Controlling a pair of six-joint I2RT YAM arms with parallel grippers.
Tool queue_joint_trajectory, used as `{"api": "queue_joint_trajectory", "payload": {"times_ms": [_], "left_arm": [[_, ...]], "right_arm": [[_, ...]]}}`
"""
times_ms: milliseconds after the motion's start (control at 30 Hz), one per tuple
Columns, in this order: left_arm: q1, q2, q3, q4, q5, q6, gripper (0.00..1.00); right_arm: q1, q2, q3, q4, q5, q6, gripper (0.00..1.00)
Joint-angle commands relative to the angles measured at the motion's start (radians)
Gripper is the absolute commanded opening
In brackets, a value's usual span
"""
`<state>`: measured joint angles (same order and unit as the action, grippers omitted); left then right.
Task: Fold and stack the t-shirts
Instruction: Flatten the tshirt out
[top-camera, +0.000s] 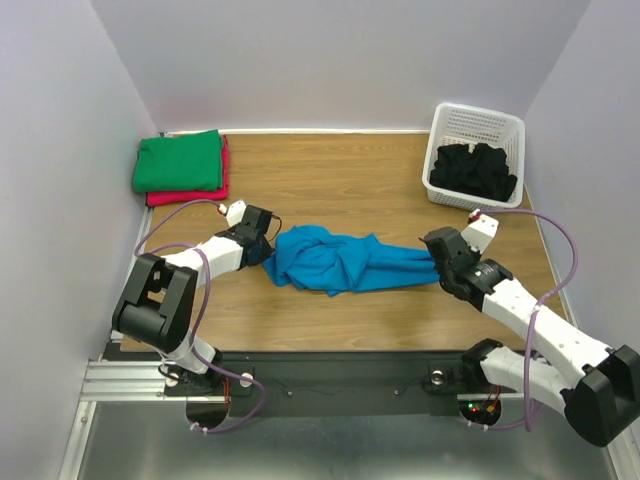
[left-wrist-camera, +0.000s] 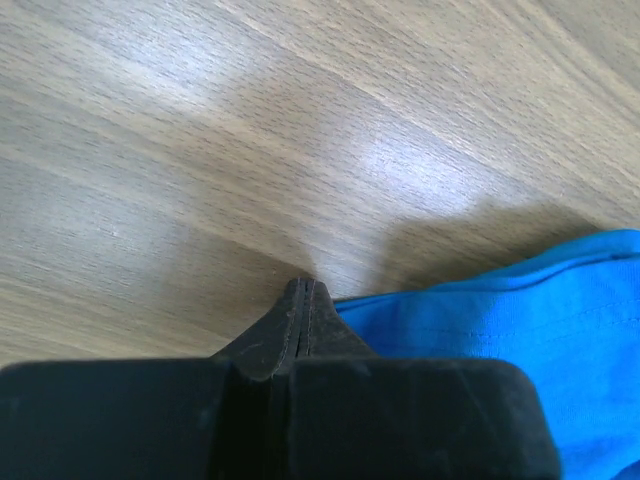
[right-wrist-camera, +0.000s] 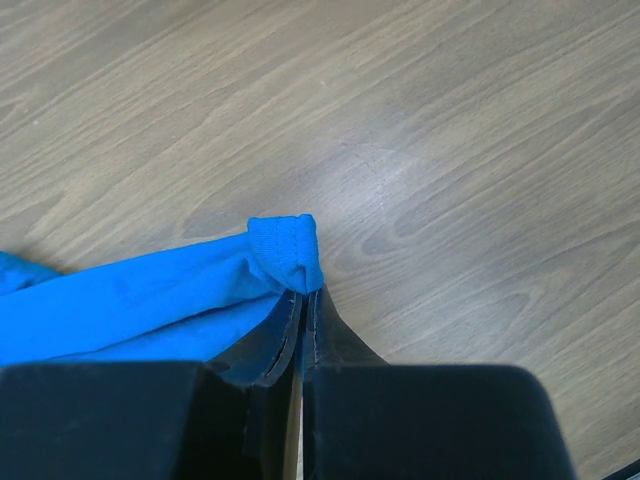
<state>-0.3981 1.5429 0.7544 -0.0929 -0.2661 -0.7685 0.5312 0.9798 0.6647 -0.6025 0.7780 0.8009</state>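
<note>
My right gripper lifts the hem up next and carries it outward, since the shirt lies bunched. It then brings the hem partway down and releases it above the bare tabletop (top-camera: 405, 178) beside the basket, letting it drop.
A bright turquoise-blue t-shirt (top-camera: 345, 260) lies bunched in a long strip across the middle of the table. My left gripper (top-camera: 266, 248) is at its left end with jaws pressed together; in the left wrist view the turquoise-blue t-shirt's (left-wrist-camera: 520, 330) edge runs straight into my left gripper's tips (left-wrist-camera: 303, 290). My right gripper (top-camera: 438, 262) is shut on the strip's right end; the right wrist view shows a folded hem (right-wrist-camera: 285, 245) sticking out past the right gripper's tips (right-wrist-camera: 305, 295). A folded green t-shirt (top-camera: 180, 160) lies on a red-pink one (top-camera: 190, 197) at the back left. Black t-shirts (top-camera: 475, 170) fill the basket.
A white lattice basket (top-camera: 480, 120) stands at the back right corner. Bare wooden tabletop (top-camera: 330, 170) lies behind the blue shirt. Walls close the table in on the left, back and right. A black rail runs along the near edge.
</note>
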Motion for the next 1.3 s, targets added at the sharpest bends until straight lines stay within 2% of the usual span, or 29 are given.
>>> {"api": "queue_joint_trajectory", "payload": {"times_ms": [0, 233, 333, 467, 633, 733, 967, 1133, 1267], "left_arm": [[-0.005, 0.014, -0.030, -0.093, 0.007, 0.037, 0.00], [-0.005, -0.236, 0.048, -0.155, -0.119, 0.046, 0.00], [-0.004, -0.372, 0.117, -0.244, -0.224, 0.044, 0.00], [-0.004, -0.481, 0.227, -0.315, -0.243, 0.008, 0.00], [-0.004, -0.598, 0.419, -0.343, -0.286, 0.063, 0.00], [-0.004, -0.656, 0.557, -0.383, -0.341, 0.101, 0.00], [-0.004, -0.710, 0.887, -0.433, -0.364, 0.184, 0.00], [-0.004, -0.724, 1.121, -0.452, -0.335, 0.248, 0.00], [-0.004, -0.753, 1.255, -0.458, -0.231, 0.282, 0.00]], "right_arm": [[-0.002, -0.016, 0.033, -0.003, 0.035, -0.022, 0.01], [-0.002, -0.044, 0.084, -0.003, 0.033, -0.080, 0.01], [-0.002, -0.072, 0.113, -0.003, 0.020, -0.100, 0.00], [-0.002, -0.095, 0.168, 0.000, 0.007, -0.140, 0.01], [-0.002, -0.096, 0.381, 0.001, 0.020, -0.255, 0.00], [-0.002, -0.101, 0.541, 0.010, -0.029, -0.304, 0.00], [0.000, -0.109, 0.813, 0.032, -0.311, -0.422, 0.00], [-0.002, -0.131, 0.941, 0.032, -0.505, -0.427, 0.00], [-0.002, -0.155, 1.012, 0.033, -0.683, -0.379, 0.00]]}}
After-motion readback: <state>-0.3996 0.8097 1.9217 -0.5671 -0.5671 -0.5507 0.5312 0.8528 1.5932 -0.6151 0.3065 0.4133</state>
